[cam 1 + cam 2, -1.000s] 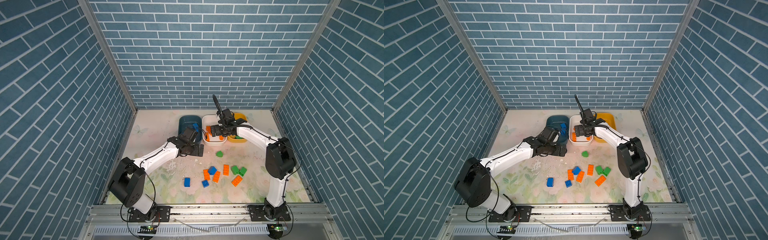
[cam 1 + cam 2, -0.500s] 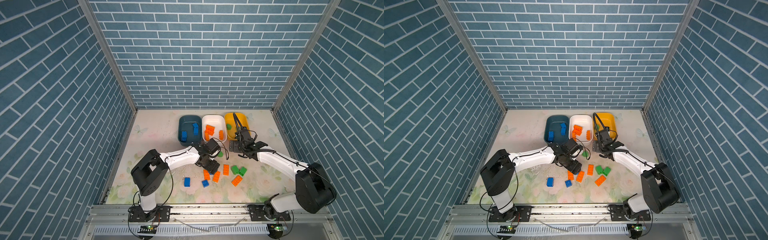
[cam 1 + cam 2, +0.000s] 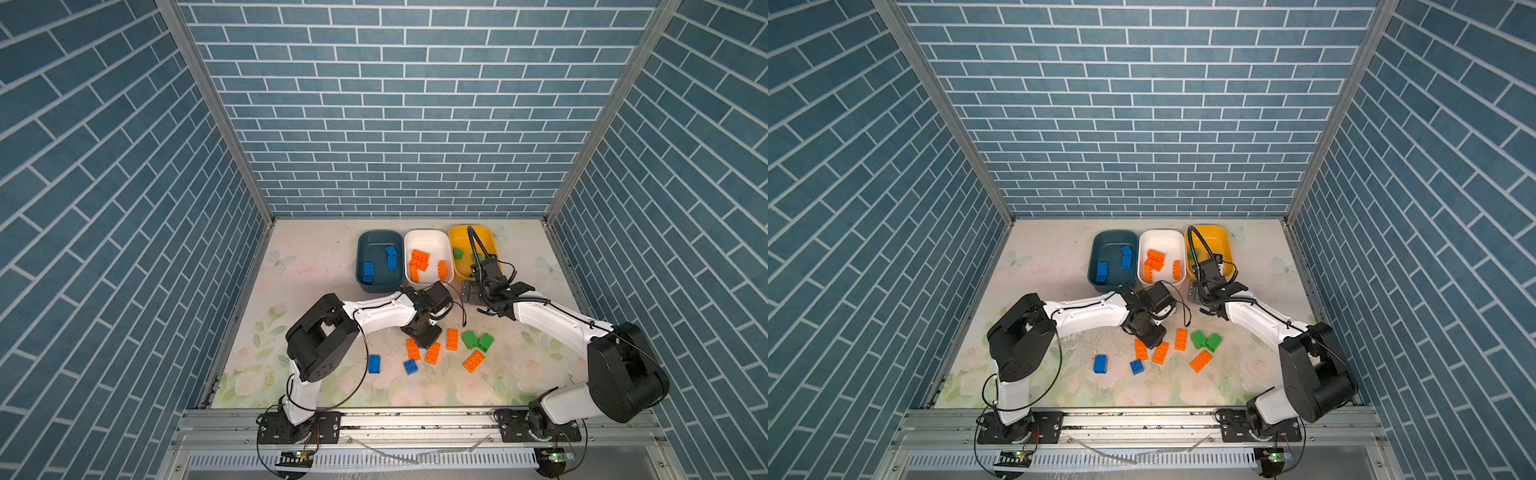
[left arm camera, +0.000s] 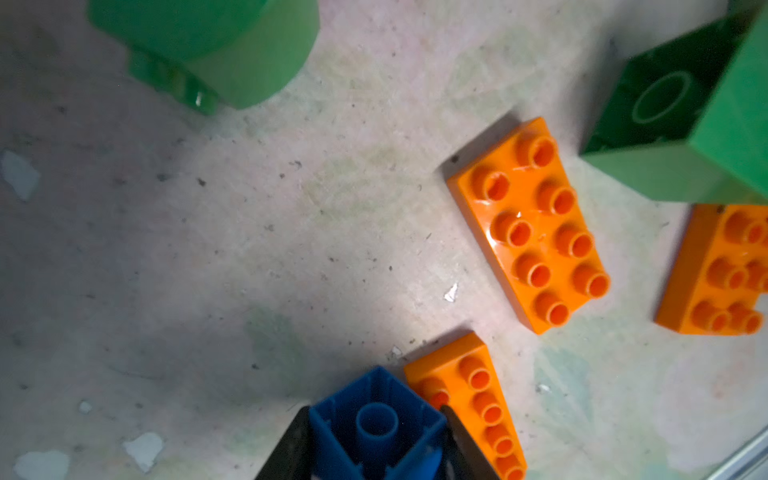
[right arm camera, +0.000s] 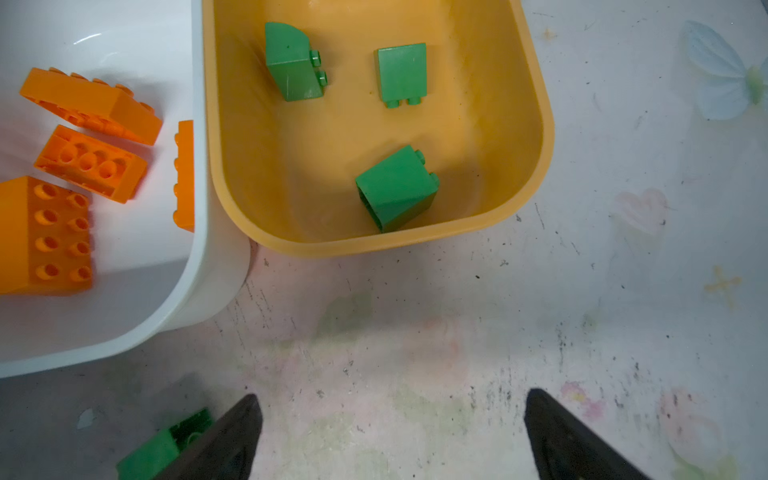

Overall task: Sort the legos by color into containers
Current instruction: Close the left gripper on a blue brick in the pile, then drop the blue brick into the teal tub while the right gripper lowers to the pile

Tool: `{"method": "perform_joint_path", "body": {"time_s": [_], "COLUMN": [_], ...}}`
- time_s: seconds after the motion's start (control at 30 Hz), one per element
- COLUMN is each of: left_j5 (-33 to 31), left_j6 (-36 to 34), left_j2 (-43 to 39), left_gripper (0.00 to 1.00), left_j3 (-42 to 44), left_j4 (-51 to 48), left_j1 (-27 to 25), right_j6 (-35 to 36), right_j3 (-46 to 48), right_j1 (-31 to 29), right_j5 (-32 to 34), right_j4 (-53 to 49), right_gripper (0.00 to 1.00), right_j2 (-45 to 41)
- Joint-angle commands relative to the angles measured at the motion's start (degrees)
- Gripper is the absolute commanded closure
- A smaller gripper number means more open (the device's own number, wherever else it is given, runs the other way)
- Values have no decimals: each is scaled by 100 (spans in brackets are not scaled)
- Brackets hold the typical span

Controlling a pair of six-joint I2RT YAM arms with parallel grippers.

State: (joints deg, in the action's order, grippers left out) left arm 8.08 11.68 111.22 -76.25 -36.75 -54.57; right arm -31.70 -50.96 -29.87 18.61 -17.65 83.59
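My left gripper next lifts the brick up and outward over the dark teal tub's far half point(image 3: 376, 247) to release it, since the blue-brick tub stands outward.
My left gripper point(image 4: 376, 411) is shut on a blue brick point(image 4: 376, 432), which lies hollow side toward the camera. In both top views this gripper point(image 3: 422, 332) reaches down among the loose legos. Beside it lie orange bricks point(image 3: 433, 353), green bricks point(image 3: 470, 339) and two blue bricks point(image 3: 374, 364). The dark teal tub point(image 3: 379, 237) holds blue bricks, the white tub point(image 3: 426, 233) orange ones, the yellow tub point(image 5: 536, 104) three green ones. My right gripper point(image 5: 390, 405) stands open over bare floor in front of the yellow tub, with nothing between its fingers.
A green brick point(image 5: 166, 444) lies on the floor beside one finger of my right gripper. An orange brick point(image 4: 469, 399) lies against my left gripper's finger. Brick-patterned walls close in the floor on three sides, and a metal rail point(image 3: 415, 419) runs along the front.
Both arms came from the tubs to the floor. My left gripper has shut on the blue brick. The right gripper has moved, open, to the front of the yellow tub.
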Motion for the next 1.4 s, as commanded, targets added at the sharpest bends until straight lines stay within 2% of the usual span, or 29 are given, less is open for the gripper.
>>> {"method": "perform_joint_path", "body": {"time_s": [0.0, 0.13, 0.37, 0.53, 0.7, 0.8, 0.87, 1.0, 1.2, 1.37], "left_j5": [-157, -96, 130, 477, 876, 794, 731, 208, -810, -894], "left_j6": [-34, -36, 166, 448, 703, 832, 984, 1255, 1450, 1936], "left_j2": [-59, -117, -563, -1016, -1111, -1097, -1124, -1059, -842, -415], "left_gripper": [63, 69, 72, 72, 72, 72, 71, 71, 70, 70], "left_j3": [41, 56, 256, 465, 374, 239, 212, -53, -218, -515], "left_j4": [-106, -47, 405, 809, 953, 1084, 1363, 1565, 1882, 1765], "left_j1": [5, 43, 307, 840, 1519, 1860, 2060, 2370, 2722, 3194], "right_j6": [-117, 3, 312, 716, 828, 1075, 1594, 2522, 3321, 3960], "right_j3": [-195, -184, -80, -19, -2, 46, 85, -25, -72, 12], "right_j1": [-1, -8, -7, -11, -7, -2, -5, -6, -30, -76], "right_j5": [-73, -174, -372, -726, -913, -1078, -1509, -2263, -2573, -2885], "right_j4": [-85, -73, 118, 269, 431, 542, 622, 329, -90, -454], "right_gripper": [1, 1, 1, 1, 1, 1, 1, 1, 1, 2], "right_j2": [4, -18, -134, -194, -218, -260, -303, -343, -448, -661]}}
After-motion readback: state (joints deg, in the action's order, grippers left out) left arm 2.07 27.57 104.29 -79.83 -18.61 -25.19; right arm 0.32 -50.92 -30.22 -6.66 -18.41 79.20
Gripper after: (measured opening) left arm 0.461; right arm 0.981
